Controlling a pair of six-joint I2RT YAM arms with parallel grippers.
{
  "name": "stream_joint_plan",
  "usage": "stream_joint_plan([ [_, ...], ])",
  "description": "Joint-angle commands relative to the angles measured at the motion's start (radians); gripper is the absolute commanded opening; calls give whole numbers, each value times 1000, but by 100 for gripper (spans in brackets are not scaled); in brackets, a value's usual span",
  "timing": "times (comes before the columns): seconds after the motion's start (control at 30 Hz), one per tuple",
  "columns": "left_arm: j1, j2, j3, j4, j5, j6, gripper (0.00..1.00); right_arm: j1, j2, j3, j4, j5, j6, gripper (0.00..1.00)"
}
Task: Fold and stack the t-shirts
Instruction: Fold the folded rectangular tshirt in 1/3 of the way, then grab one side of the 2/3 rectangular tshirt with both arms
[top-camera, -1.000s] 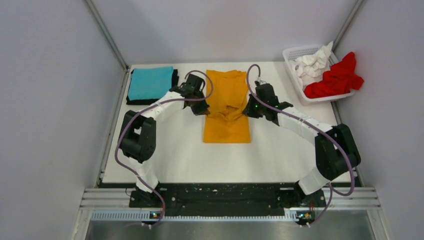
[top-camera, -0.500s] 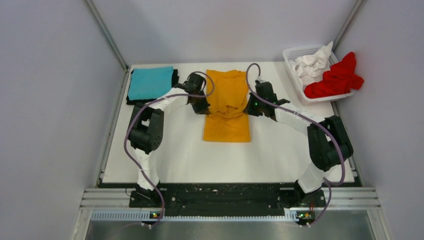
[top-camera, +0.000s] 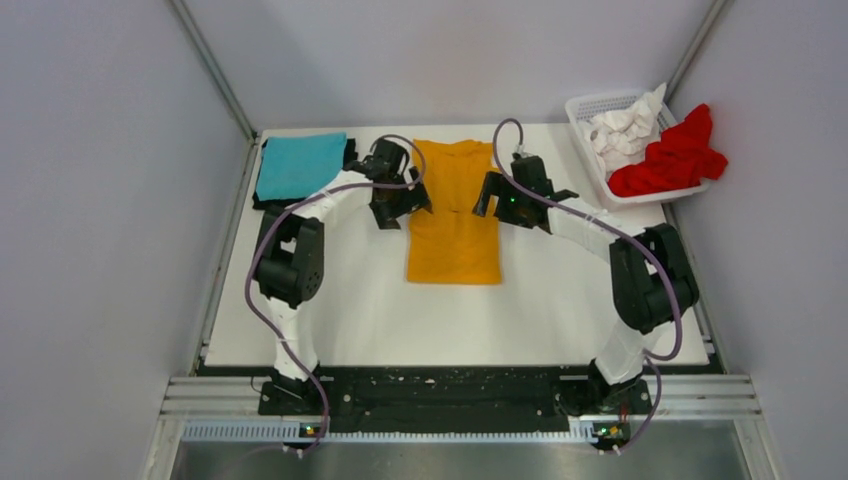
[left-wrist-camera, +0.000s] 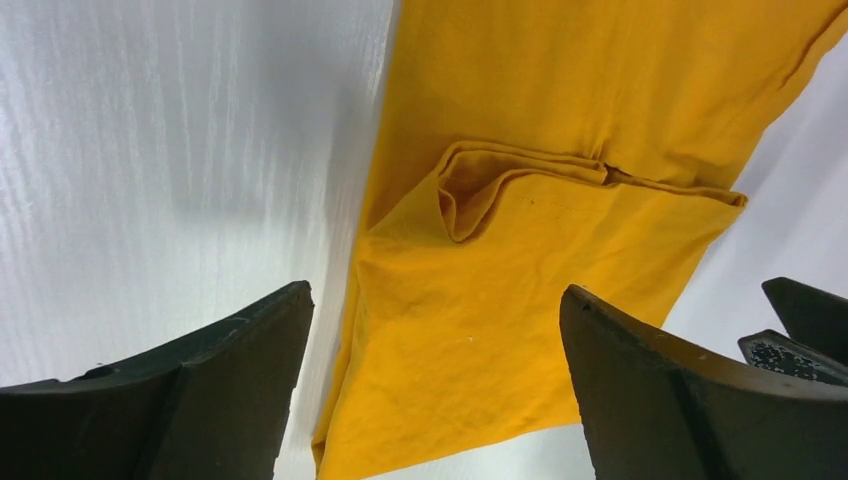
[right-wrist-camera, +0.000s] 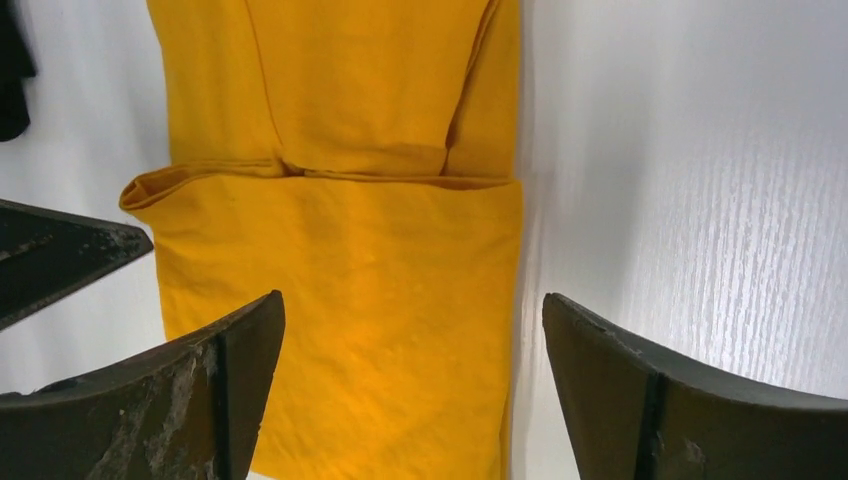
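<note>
My left gripper needs to move back and down onto the mustard-orange t-shirt's near corner (top-camera: 410, 280) (left-wrist-camera: 326, 470) on the turquoise t-shirt's side, because the mustard-orange t-shirt is still lying long and flat.
The mustard-orange t-shirt (top-camera: 455, 225) lies flat mid-table as a long narrow strip with a cross fold near its middle (left-wrist-camera: 520, 190) (right-wrist-camera: 340, 170). My left gripper (top-camera: 403, 203) (left-wrist-camera: 435, 292) hovers open over its left edge, nothing between the fingers. My right gripper (top-camera: 492, 198) (right-wrist-camera: 412, 298) hovers open over its right edge, also holding nothing. A folded turquoise t-shirt (top-camera: 300, 165) rests on a black t-shirt (top-camera: 349, 158) at the back left. A red t-shirt (top-camera: 675, 160) and a white t-shirt (top-camera: 620, 125) sit crumpled at the back right.
A white mesh basket (top-camera: 590, 105) at the back right corner holds the red and white cloth, the red one spilling over its rim. Grey walls close in the table on three sides. The arms' bases stand at the near edge.
Both grippers went from shut to open and let go of the orange shirt. The bunched fold they held now lies flat, and both wrists shifted slightly toward the back.
</note>
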Motion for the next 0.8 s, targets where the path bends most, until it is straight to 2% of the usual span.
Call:
stream_joint_plan([
  [0.0, 6, -136, -17, -7, -54, 5, 99, -9, -106, -10, -11, 14, -3, 99],
  [0.17, 4, -240, -175, 32, -24, 12, 99, -10, -229, -141, -15, -31, -4, 99],
  [0.47, -43, -374, -462, 97, 46, -23, 99, -9, -372, -374, -17, -200, 53, 97],
  [0.6, -61, -402, -561, 146, 71, -57, 91, -9, -396, -432, -20, -204, 70, 96],
  [0.77, -69, -384, -628, 219, 102, -101, 74, -10, -379, -451, -13, -219, 81, 95],
])
